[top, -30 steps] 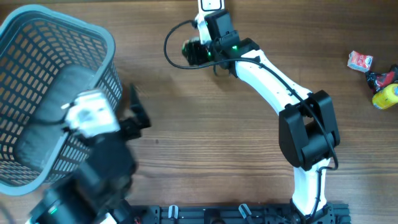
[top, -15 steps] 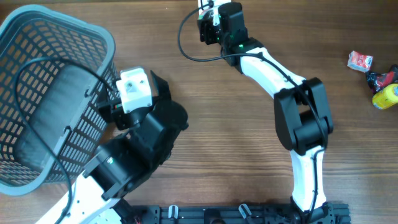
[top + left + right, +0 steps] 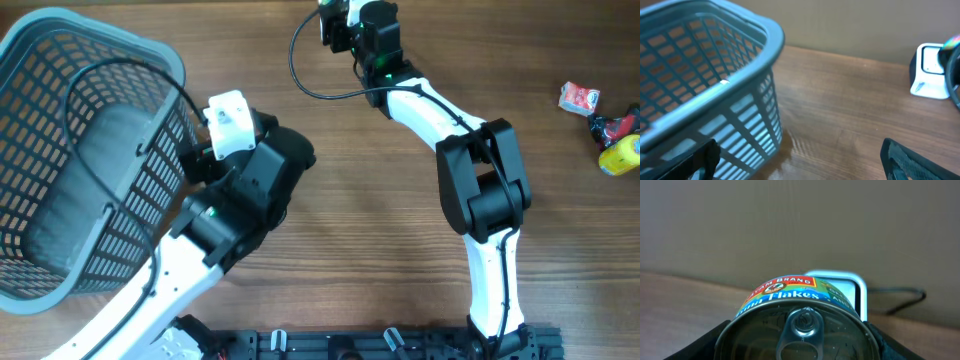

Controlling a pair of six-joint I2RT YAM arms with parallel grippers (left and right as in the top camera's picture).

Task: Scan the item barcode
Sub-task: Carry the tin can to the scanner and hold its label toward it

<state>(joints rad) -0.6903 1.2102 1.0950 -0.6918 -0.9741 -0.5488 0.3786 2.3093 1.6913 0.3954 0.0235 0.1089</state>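
Observation:
I need to swing my right gripper across and down to release the can, as bare wood by the red packet is below, to its right in the overhead view.
A tuna flakes can (image 3: 790, 292) with a pull-tab lid fills the bottom of the right wrist view. My right gripper (image 3: 797, 347) is shut on it, one dark finger on each side. Right behind the can stands the white barcode scanner (image 3: 852, 282), whose lower part the can hides. From overhead, the right gripper (image 3: 343, 25) is at the table's far edge, next to the scanner (image 3: 328, 8); the can does not show there. My left gripper (image 3: 805, 165) is wide open and holds nothing, high over the wood beside the grey basket (image 3: 715, 70).
The grey mesh basket (image 3: 80, 150) takes up the left of the table, with the left arm (image 3: 240, 200) beside it. A red packet (image 3: 578, 97) and a yellow item (image 3: 620, 155) lie at the right edge. A black cable (image 3: 300, 75) loops near the scanner.
The left arm has swung down toward the right and the table's middle. The right gripper has carried the can to the far edge, up to the scanner.

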